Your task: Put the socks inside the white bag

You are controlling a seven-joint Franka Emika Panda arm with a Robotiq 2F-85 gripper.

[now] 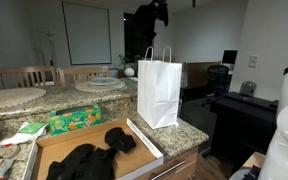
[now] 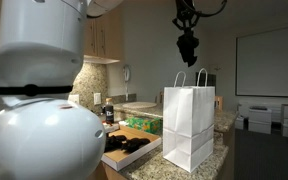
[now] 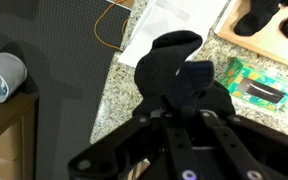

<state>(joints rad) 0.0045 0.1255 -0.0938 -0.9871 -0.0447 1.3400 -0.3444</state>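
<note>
My gripper lowers to the handles and releases the sock next, since the bag's opening (image 1: pixel 160 62) (image 3: pixel 168 22) lies below my gripper and the sock still dangles above the bag's rim.
The white paper bag (image 1: pixel 159 92) stands upright on the granite counter, and shows in both exterior views (image 2: pixel 189 130). My gripper (image 1: pixel 154 12) hangs high above the bag, shut on a black sock (image 2: pixel 189 48) that dangles over the bag's opening. In the wrist view the sock (image 3: pixel 174 65) is bunched between the jaws (image 3: pixel 174 100), with a white shape, apparently the bag (image 3: pixel 174 25), below it. More black socks (image 1: pixel 89 155) lie in a shallow cardboard tray (image 1: pixel 144 140) beside the bag, also seen in an exterior view (image 2: pixel 124 143).
A green packet (image 1: pixel 74 120) lies behind the tray and shows in the wrist view (image 3: pixel 254 85). Round placemats with a plate (image 1: pixel 102 84) lie on the raised granite bar, and chairs stand behind it. A dark desk with a chair (image 1: pixel 239 105) stands beyond the counter's end.
</note>
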